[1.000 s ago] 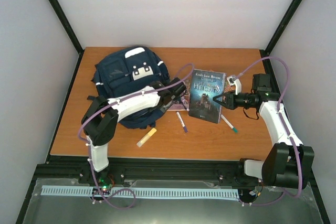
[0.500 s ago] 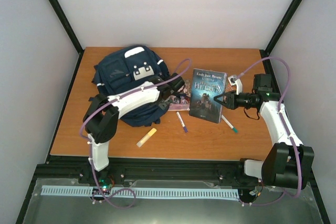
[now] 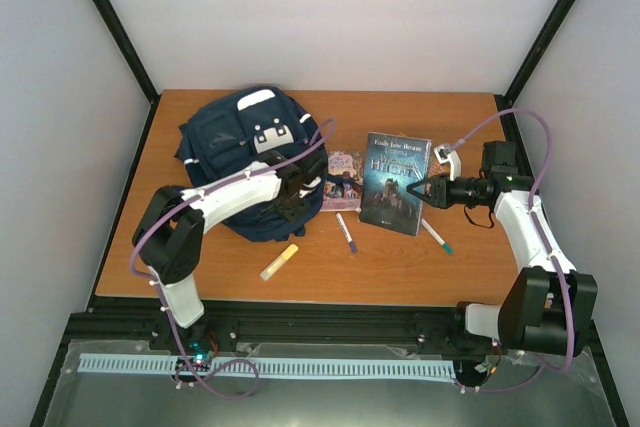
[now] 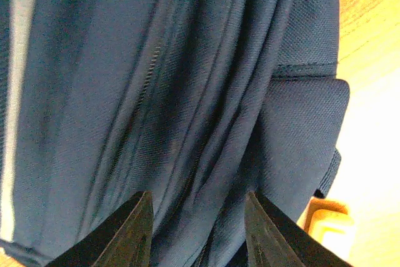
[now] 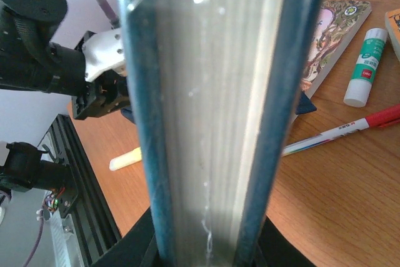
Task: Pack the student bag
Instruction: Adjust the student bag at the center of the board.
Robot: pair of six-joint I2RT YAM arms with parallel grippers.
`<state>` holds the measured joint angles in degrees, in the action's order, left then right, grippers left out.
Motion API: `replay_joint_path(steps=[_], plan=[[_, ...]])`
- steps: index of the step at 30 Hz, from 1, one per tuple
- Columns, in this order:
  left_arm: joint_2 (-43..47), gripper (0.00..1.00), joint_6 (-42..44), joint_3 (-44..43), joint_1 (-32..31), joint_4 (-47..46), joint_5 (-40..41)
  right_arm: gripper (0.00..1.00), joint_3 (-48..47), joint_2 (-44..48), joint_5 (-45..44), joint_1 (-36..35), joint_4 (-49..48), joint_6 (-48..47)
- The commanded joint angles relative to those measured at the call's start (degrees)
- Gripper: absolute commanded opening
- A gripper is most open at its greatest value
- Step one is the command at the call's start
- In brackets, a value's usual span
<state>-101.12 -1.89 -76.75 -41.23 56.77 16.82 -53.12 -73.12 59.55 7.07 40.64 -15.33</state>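
The robot's left gripper will next go down onto the bag's raised fold of cloth and close on it, because the fold runs below the gripper, between its open fingers.
The navy student bag (image 3: 240,142) lies at the back left of the table. My left gripper (image 3: 298,195) hovers over its right side. In the left wrist view, bag fabric (image 4: 156,92) fills the frame and the left gripper (image 4: 199,197) is open, with only folds of cloth showing between its fingers. A dark blue book (image 3: 393,179) stands tilted at centre right, and my right gripper (image 3: 408,190) is shut on its right edge. In the right wrist view, the book's (image 5: 212,92) page edge rises straight out of the right gripper (image 5: 209,242).
A pink book (image 3: 341,169) lies between bag and blue book. In front of them lie a purple pen (image 3: 346,231), a teal pen (image 3: 436,235) and a yellow highlighter (image 3: 279,261). The right wrist view also shows a glue stick (image 5: 365,67) and a red pen (image 5: 350,130).
My left gripper has opened and drawn back leftward from the pink book to over the bag's side, uncovering that book. The right arm and blue book have not moved.
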Motion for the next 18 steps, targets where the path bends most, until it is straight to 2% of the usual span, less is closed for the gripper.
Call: replay_joint_path(steps=[1, 9, 11, 13, 14, 16, 18], plan=[[-3.33, 0.42, 0.10, -0.84, 0.19, -0.48, -2.00, 0.03, -0.75, 1.29, 5.38, 0.46, -2.40, -1.28], [-7.35, 0.23, -2.56, -2.47, 0.32, -1.23, 6.70, 0.03, -0.45, 1.62, 5.07, 0.64, -2.63, -1.30], [-8.25, 0.23, -3.21, -3.29, 0.44, -0.86, 7.66, 0.03, -0.42, 1.47, 5.06, 0.64, -2.67, -1.31], [-8.91, 0.35, -4.07, -4.16, 0.45, -0.92, 8.10, 0.03, -0.41, 1.32, 5.06, 0.59, -2.67, -1.28], [-9.07, 0.38, -4.35, -4.51, 0.45, -1.14, 8.05, 0.03, -0.40, 1.25, 5.12, 0.59, -2.73, -1.27], [-9.01, 0.36, -4.60, -4.93, 0.66, -2.11, 7.59, 0.03, -0.32, 1.14, 5.05, 0.63, -2.83, -1.28], [-8.65, 0.28, -4.39, -5.29, 1.24, -3.01, 5.35, 0.03, -0.23, 1.05, 4.91, 0.59, -2.85, -1.15]])
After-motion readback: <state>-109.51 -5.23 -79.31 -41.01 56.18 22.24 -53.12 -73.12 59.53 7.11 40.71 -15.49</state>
